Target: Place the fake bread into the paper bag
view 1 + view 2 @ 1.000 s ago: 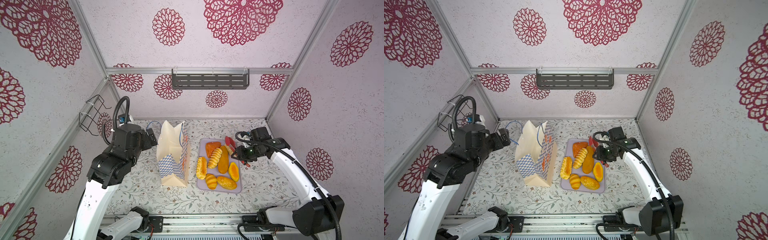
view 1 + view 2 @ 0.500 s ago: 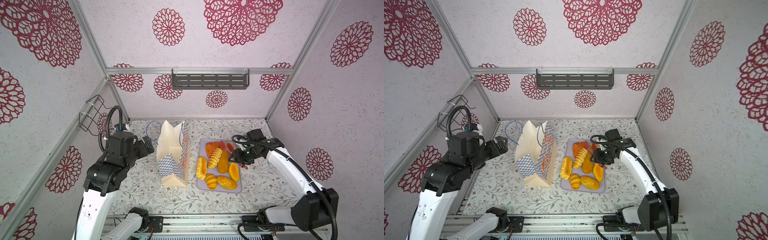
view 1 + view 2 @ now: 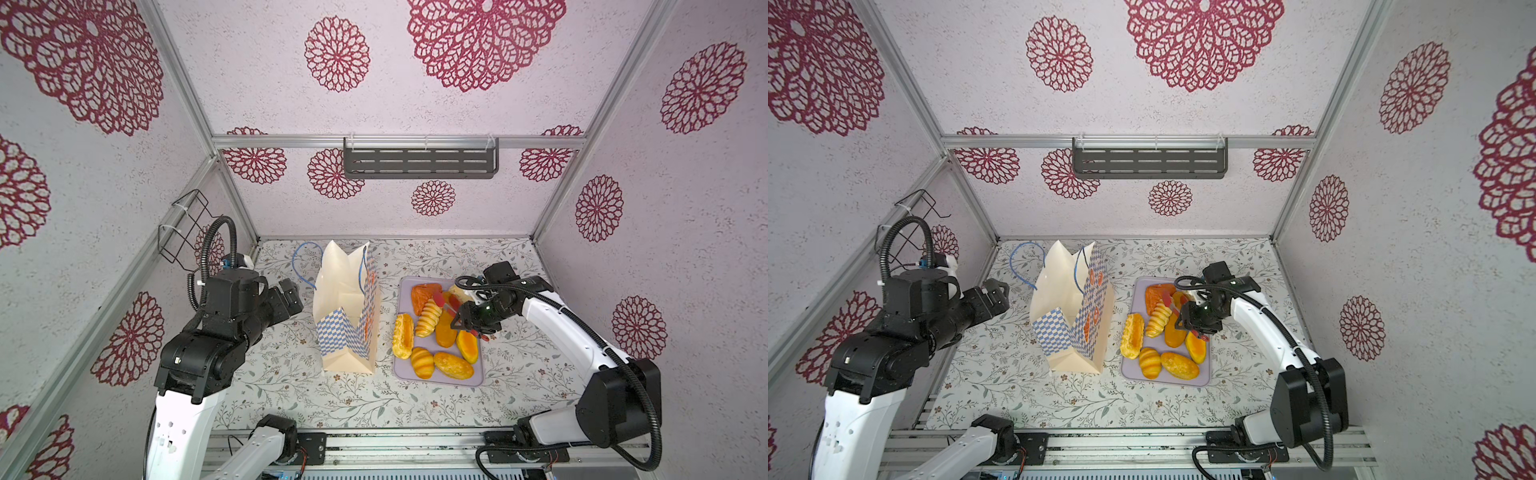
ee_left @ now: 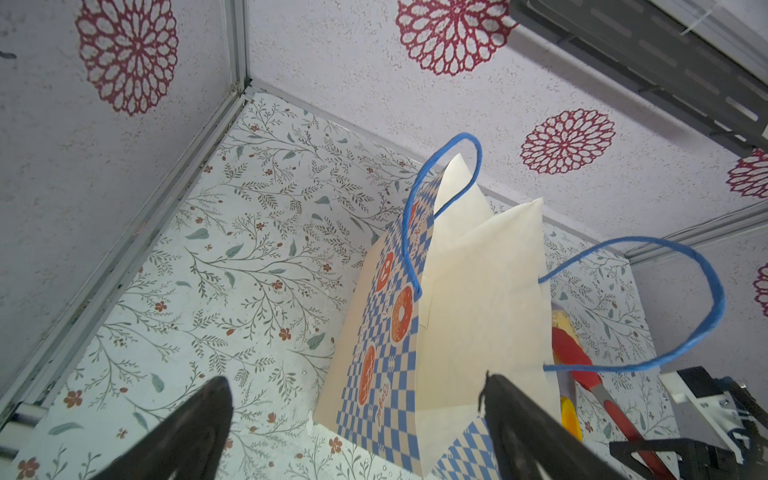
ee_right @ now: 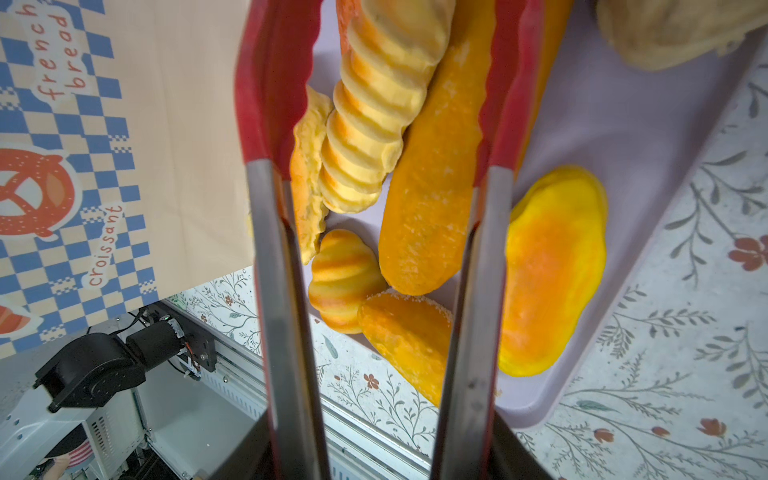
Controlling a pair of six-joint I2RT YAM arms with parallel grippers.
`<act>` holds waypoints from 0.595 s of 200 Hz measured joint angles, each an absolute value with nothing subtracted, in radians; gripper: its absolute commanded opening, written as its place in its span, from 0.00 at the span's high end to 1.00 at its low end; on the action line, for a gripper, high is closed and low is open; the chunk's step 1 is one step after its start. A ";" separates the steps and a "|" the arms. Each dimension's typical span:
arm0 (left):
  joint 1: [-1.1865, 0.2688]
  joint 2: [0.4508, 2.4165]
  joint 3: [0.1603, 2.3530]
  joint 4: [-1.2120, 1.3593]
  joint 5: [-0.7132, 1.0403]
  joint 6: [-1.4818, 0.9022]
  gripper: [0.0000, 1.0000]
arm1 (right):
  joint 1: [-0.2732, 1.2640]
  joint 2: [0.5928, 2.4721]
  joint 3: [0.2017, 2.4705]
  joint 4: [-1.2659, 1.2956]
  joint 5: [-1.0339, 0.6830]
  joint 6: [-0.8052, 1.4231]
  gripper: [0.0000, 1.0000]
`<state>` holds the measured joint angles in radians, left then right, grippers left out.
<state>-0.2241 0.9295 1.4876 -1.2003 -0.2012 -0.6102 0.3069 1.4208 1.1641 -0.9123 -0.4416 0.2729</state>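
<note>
My right gripper needs to move gently down toward the tray next and close on the tongs, because the ridged spiral loaf [image 3: 428, 318] [image 5: 374, 116] is there below it, between the tongs' spread arms.
The paper bag [image 3: 345, 316] [image 3: 1067, 316] stands upright and open left of centre, blue handles up. Several fake bread loaves lie on the lilac tray [image 3: 478, 376] [image 3: 1204, 378]. My right gripper [image 3: 471, 318] [image 3: 1196, 316] [image 5: 380, 449] is part open, holding red-tipped tongs [image 3: 440, 300] [image 5: 270, 104]. The tongs' arms stand spread on either side of a ridged spiral loaf [image 3: 428, 318] [image 5: 374, 116] and a long orange roll [image 5: 432, 187]. I cannot tell whether they touch. My left gripper [image 3: 291, 295] [image 3: 996, 295] [image 4: 355, 380] is open, just left of the bag [image 4: 478, 291], holding nothing.
A wire basket [image 3: 183, 228] hangs on the left wall and a dark shelf [image 3: 419, 160] on the back wall. The floral tabletop [image 3: 415, 257] runs behind the bag and tray, and also in front of them up to the rail [image 3: 415, 436].
My right gripper has carried the tongs left over the loaves and the tongs have spread wider. My left arm drew back a little from the bag.
</note>
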 measured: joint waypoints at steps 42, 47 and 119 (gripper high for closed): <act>-0.214 0.929 1.461 -1.209 -0.121 -0.614 0.03 | 0.313 1.446 1.164 -0.891 -0.444 0.273 0.45; -0.212 0.929 1.456 -1.208 -0.107 -0.616 0.03 | 0.313 1.449 1.164 -0.890 -0.444 0.273 0.45; -0.201 0.943 1.335 -1.150 0.027 -0.641 0.03 | 0.319 1.477 1.164 -0.859 -0.450 0.274 0.48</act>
